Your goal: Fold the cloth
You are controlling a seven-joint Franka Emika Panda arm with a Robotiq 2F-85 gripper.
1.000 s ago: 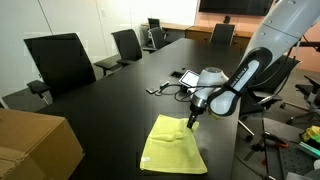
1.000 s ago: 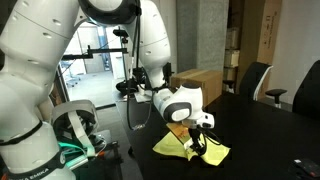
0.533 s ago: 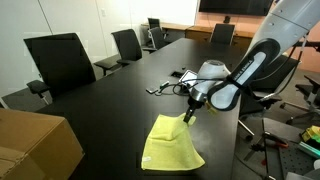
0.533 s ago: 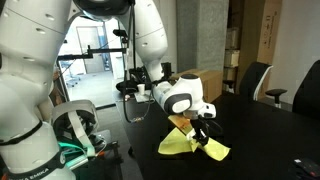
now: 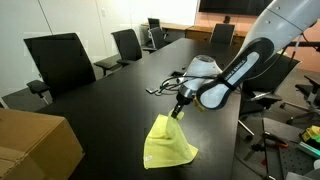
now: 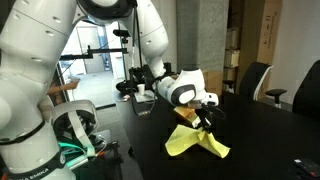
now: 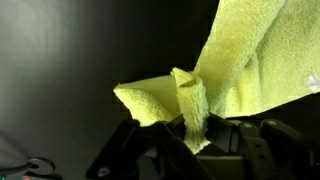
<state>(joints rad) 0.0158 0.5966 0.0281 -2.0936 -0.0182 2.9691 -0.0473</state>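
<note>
I will move my gripper down toward the cloth's small flap (image 7: 147, 98) just below it and let go of the pinched corner, which still hangs above the table.
The lime yellow-green cloth (image 5: 165, 143) lies on the black table, with one corner lifted off the surface. My gripper (image 5: 177, 112) is shut on that corner and holds it above the table, so the cloth hangs down from it in a slope. In an exterior view the cloth (image 6: 196, 142) drapes from the gripper (image 6: 203, 121) to the tabletop. In the wrist view the cloth (image 7: 250, 70) fills the upper right and a pinched strip runs down between the fingers of the gripper (image 7: 194, 125).
A cardboard box (image 5: 30, 145) stands at the near left of the table. Black office chairs (image 5: 60, 62) line the far side. Cables and a small device (image 5: 172, 82) lie behind the gripper. A table edge runs on the right.
My gripper has moved up and toward the far side with the cloth corner in it. The cloth has been pulled up and is narrower on the table.
</note>
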